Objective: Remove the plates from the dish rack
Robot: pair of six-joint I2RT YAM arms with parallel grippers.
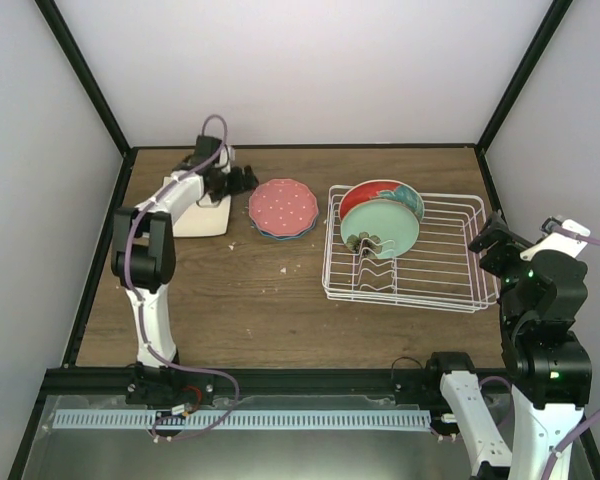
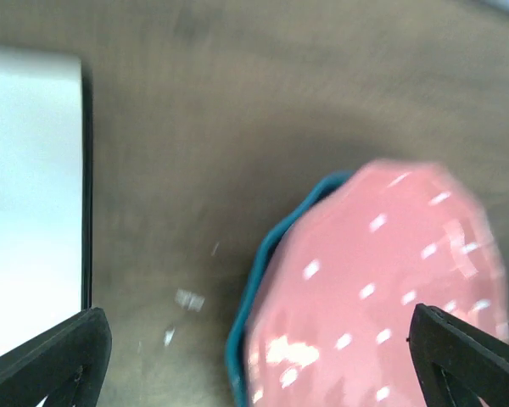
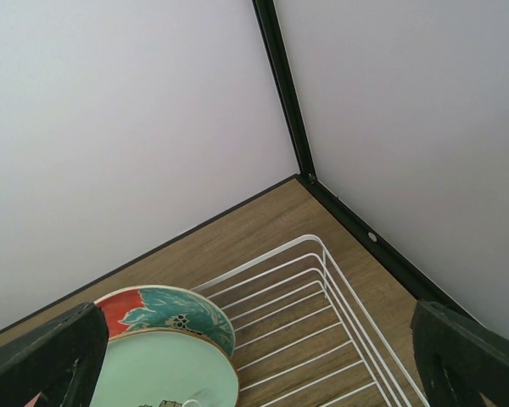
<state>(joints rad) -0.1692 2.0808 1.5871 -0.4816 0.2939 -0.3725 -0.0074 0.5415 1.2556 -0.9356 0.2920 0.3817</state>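
Observation:
My left gripper swings past the pink plate (image 1: 283, 206) onto the mint green plate's nearest rim (image 1: 345, 222) next, since that lies to the gripper's right in the top view.
The white wire dish rack (image 1: 440, 255) stands at the right. The large red-and-teal plate (image 1: 378, 190) and the mint green plate (image 1: 382, 228) stand upright in its left end; both also show in the right wrist view, the red-and-teal plate (image 3: 174, 309) behind the mint plate (image 3: 165, 373). The pink polka-dot plate (image 1: 283, 206) lies on the blue plate (image 2: 259, 284) on the table. The beige square plate (image 1: 202, 216) lies at back left. My left gripper (image 1: 242, 180) is open and empty above the pink plate (image 2: 382, 288). My right gripper (image 1: 488, 240) is open and empty at the rack's right end.
The wooden table (image 1: 250, 300) is bounded by a black frame and pale walls. The right part of the rack (image 3: 322, 314) holds nothing. A small dark flower is painted on the mint plate.

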